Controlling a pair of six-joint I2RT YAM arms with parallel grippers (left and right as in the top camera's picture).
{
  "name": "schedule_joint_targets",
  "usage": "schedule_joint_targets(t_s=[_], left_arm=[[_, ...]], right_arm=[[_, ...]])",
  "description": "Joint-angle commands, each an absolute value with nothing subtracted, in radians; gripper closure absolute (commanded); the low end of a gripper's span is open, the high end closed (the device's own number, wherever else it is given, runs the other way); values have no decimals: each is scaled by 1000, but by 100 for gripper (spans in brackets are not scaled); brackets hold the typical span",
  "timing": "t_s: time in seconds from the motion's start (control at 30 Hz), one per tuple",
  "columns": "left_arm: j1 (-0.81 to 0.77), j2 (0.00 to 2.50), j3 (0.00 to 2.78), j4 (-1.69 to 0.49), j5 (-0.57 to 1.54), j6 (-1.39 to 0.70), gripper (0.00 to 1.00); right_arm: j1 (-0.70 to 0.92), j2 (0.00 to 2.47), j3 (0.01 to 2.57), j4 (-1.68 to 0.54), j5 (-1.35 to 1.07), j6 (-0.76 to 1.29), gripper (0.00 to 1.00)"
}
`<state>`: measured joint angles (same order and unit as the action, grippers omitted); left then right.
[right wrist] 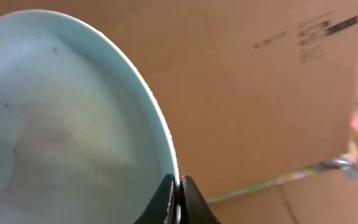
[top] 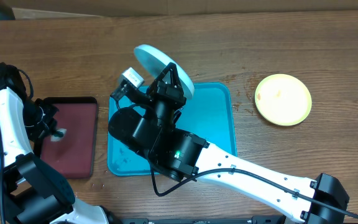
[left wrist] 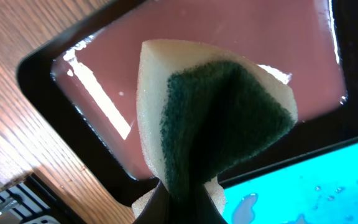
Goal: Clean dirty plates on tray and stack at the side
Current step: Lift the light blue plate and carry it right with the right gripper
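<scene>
The robot's right gripper will next move to its right in the overhead view, over the yellow-green plate (top: pixel 283 99) below it, then level the tilted plate, lower it and let it go.
My right gripper (top: pixel 169 78) is shut on the rim of the pale mint plate (top: pixel 157 65) and holds it tilted up above the far edge of the turquoise tray (top: pixel 219 124). In the right wrist view the plate (right wrist: pixel 61 118) fills the left side, with faint brownish smears, and its rim is pinched between the fingers (right wrist: pixel 179 196). The yellow-green plate (top: pixel 283 99) lies on the table at the right. My left gripper (left wrist: pixel 185 208) is shut on the green-and-white sponge (left wrist: pixel 219 115) above the maroon tray (left wrist: pixel 191 37).
The maroon tray with black rim (top: pixel 73 134) sits left of the turquoise tray. My right arm (top: pixel 229 171) covers much of the turquoise tray. Water drops lie on the turquoise tray (left wrist: pixel 328 186). A cardboard box (right wrist: pixel 272 74) stands behind the table.
</scene>
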<state>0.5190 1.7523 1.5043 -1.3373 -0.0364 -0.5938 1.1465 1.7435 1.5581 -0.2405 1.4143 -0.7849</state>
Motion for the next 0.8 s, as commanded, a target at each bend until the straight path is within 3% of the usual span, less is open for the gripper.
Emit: schedule_joint_targets(t_s=[0.0,0.2,0.47,0.6,0.67,0.77], left_arm=[[517,1743,1499,-1333,-2,-567,96],[517,1743,1499,-1330,1,-567,96],[517,1743,1499,-1330,1,-561,96],[517,1743,1499,-1330,1,-561,96],[516,1743,1499,-1330,2,-561,96],[517,1743,1499,-1330,23,-552,96]], right_arm=[[1150,1709,1582,-177,1504,-970,97],[1150,1709,1581,-141,1510,-958,96],[1105,1709,1575,-159,1510,-783,96],[1034,1709,1572,-323,1480,-469,96],[958,1710,1572,-633,1234,-179,96],[846,1710,1572,-888,740,-3,96]])
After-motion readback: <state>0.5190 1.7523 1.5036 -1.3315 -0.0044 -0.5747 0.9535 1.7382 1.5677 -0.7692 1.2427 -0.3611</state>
